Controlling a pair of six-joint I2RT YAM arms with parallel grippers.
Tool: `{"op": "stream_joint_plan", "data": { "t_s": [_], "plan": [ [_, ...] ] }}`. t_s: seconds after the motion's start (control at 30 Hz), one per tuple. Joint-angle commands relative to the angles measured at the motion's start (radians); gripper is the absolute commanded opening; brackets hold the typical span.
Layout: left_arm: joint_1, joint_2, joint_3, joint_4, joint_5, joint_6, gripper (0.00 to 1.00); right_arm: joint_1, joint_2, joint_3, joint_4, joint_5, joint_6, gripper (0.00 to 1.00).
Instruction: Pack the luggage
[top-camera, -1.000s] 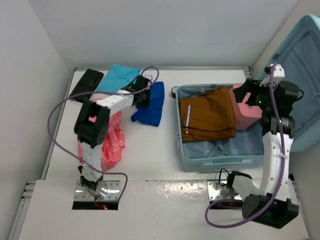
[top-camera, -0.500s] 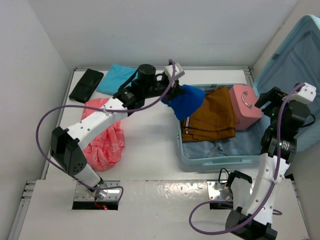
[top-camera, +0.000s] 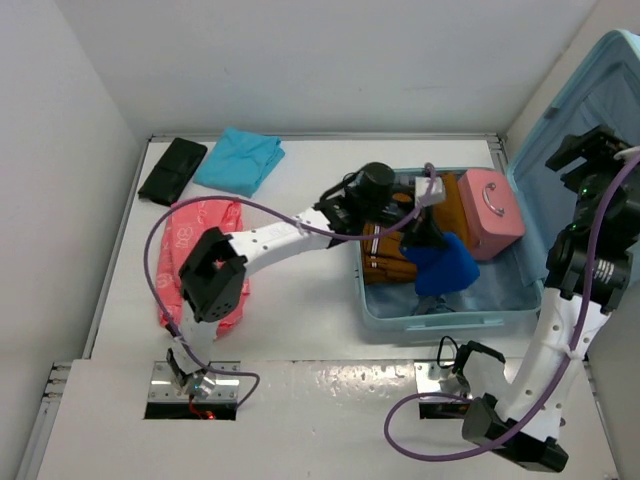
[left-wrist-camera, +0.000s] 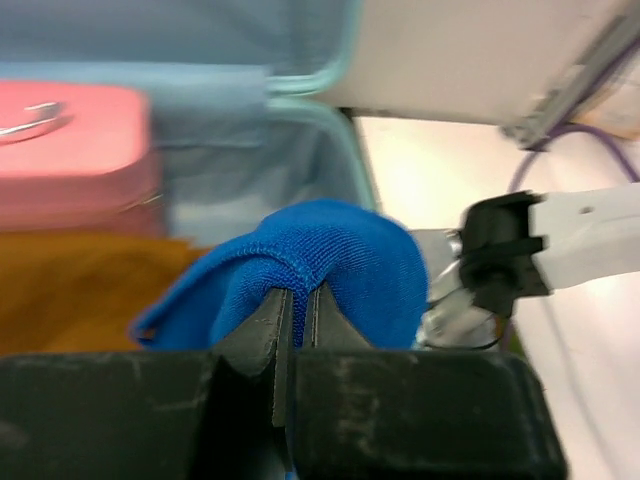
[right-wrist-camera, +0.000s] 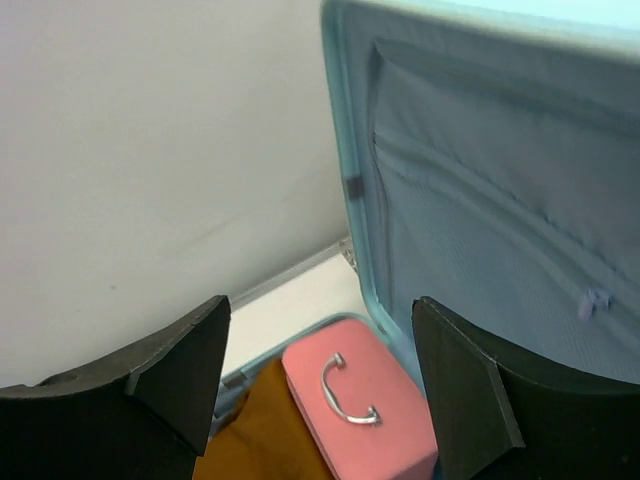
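Note:
My left gripper needs to move toward the luggage's lid next and down over the luggage's near-edge corner. Bare lining (top-camera: 503, 283) shows between the pink case (top-camera: 490, 208) and the luggage's near edge.
The luggage (top-camera: 440, 318) lies open at the table's right, with its lid (top-camera: 600, 90) standing up. A folded brown garment (top-camera: 388, 255) and a small pink case (top-camera: 490, 208) lie inside. My left gripper (top-camera: 425, 235) reaches over the luggage, shut on a blue cloth (top-camera: 446, 266) that hangs above the lining. In the left wrist view the blue cloth (left-wrist-camera: 330, 255) is pinched between the jaws of the left gripper (left-wrist-camera: 298, 300). My right gripper (top-camera: 592, 150) is raised by the lid, open and empty. In the right wrist view the right gripper (right-wrist-camera: 320, 330) frames the pink case (right-wrist-camera: 355, 400) far below.
A pink patterned cloth (top-camera: 200, 250) lies on the table's left. A turquoise cloth (top-camera: 238, 160) and a flat black item (top-camera: 172, 170) sit at the back left. White walls close in the table at the back and left. The lid's lining (right-wrist-camera: 500, 220) rises close to my right gripper.
My left arm swung right, carrying the blue cloth from the table to over the open luggage. My right arm drew back from the pink case and rose beside the lid.

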Motion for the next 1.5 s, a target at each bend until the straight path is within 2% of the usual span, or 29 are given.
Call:
{"op": "stream_joint_plan", "data": {
  "t_s": [0.0, 0.07, 0.17, 0.2, 0.3, 0.37, 0.43, 0.53, 0.57, 0.63, 0.7, 0.73, 0.77, 0.87, 0.93, 1.03, 1.2, 1.37, 1.4, 1.43, 1.47],
  "plan": [
    [-0.058, 0.035, 0.075, 0.184, 0.082, -0.079, 0.0, -0.002, 0.04, 0.106, -0.013, -0.053, -0.013, 0.74],
    [-0.069, 0.073, 0.095, 0.292, 0.082, -0.138, 0.0, -0.004, 0.051, 0.152, -0.013, -0.084, -0.011, 0.74],
    [-0.078, 0.182, 0.188, 0.356, 0.082, -0.24, 0.0, -0.004, 0.036, 0.158, -0.007, -0.118, -0.02, 0.75],
    [-0.078, 0.234, 0.214, 0.453, 0.061, -0.324, 0.0, -0.004, 0.033, 0.155, -0.009, -0.136, -0.023, 0.75],
    [-0.078, 0.323, 0.28, 0.575, 0.037, -0.455, 0.0, -0.004, 0.019, 0.141, -0.016, -0.148, -0.055, 0.75],
    [-0.098, 0.413, 0.398, 0.563, 0.027, -0.455, 0.0, -0.002, 0.006, 0.129, -0.019, -0.153, -0.075, 0.75],
    [-0.107, 0.464, 0.501, 0.481, 0.014, -0.414, 0.0, -0.004, 0.005, 0.126, -0.024, -0.158, -0.086, 0.75],
    [-0.116, 0.527, 0.52, 0.418, -0.012, -0.359, 0.01, -0.002, 0.008, 0.132, -0.029, -0.164, -0.109, 0.75],
    [-0.116, 0.538, 0.52, 0.388, -0.012, -0.336, 0.09, -0.004, 0.008, 0.135, -0.032, -0.167, -0.111, 0.75],
    [-0.127, 0.559, 0.52, 0.321, -0.012, -0.262, 0.17, -0.002, 0.008, 0.132, -0.033, -0.171, -0.117, 0.75],
    [-0.127, 0.559, 0.495, 0.276, -0.003, -0.221, 0.34, -0.002, 0.009, 0.128, -0.035, -0.176, -0.118, 0.75],
    [-0.127, 0.538, 0.449, 0.276, -0.003, -0.209, 0.4, -0.002, 0.01, 0.126, -0.038, -0.179, -0.112, 0.75],
    [-0.127, 0.518, 0.42, 0.276, -0.019, -0.208, 0.53, -0.004, 0.01, 0.125, -0.035, -0.181, -0.109, 0.76],
    [-0.116, 0.422, 0.316, 0.318, -0.061, -0.189, 0.74, -0.004, 0.017, 0.112, -0.038, -0.207, -0.085, 0.76],
    [-0.107, 0.359, 0.343, 0.203, -0.12, -0.129, 0.88, -0.004, 0.022, 0.105, -0.026, -0.224, -0.059, 0.77],
    [-0.064, 0.281, 0.336, 0.117, -0.167, -0.124, 0.88, -0.002, 0.029, 0.101, -0.003, -0.245, -0.008, 0.77],
    [0.064, 0.029, 0.221, 0.01, -0.379, -0.202, 0.87, -0.004, 0.051, 0.1, 0.059, -0.308, 0.064, 0.77],
    [0.288, -0.169, 0.142, -0.279, -0.582, -0.202, 0.86, 0.002, 0.108, 0.086, 0.06, -0.432, 0.141, 0.77],
    [0.314, -0.189, 0.142, -0.335, -0.704, -0.187, 0.87, 0.019, 0.124, 0.071, 0.066, -0.441, 0.145, 0.77],
    [0.344, -0.203, 0.142, -0.439, -0.739, -0.149, 0.87, 0.042, 0.141, 0.066, 0.07, -0.451, 0.139, 0.76],
    [0.405, -0.23, 0.132, -0.471, -0.797, -0.086, 0.87, 0.056, 0.147, 0.053, 0.073, -0.454, 0.132, 0.76]
  ]
}}
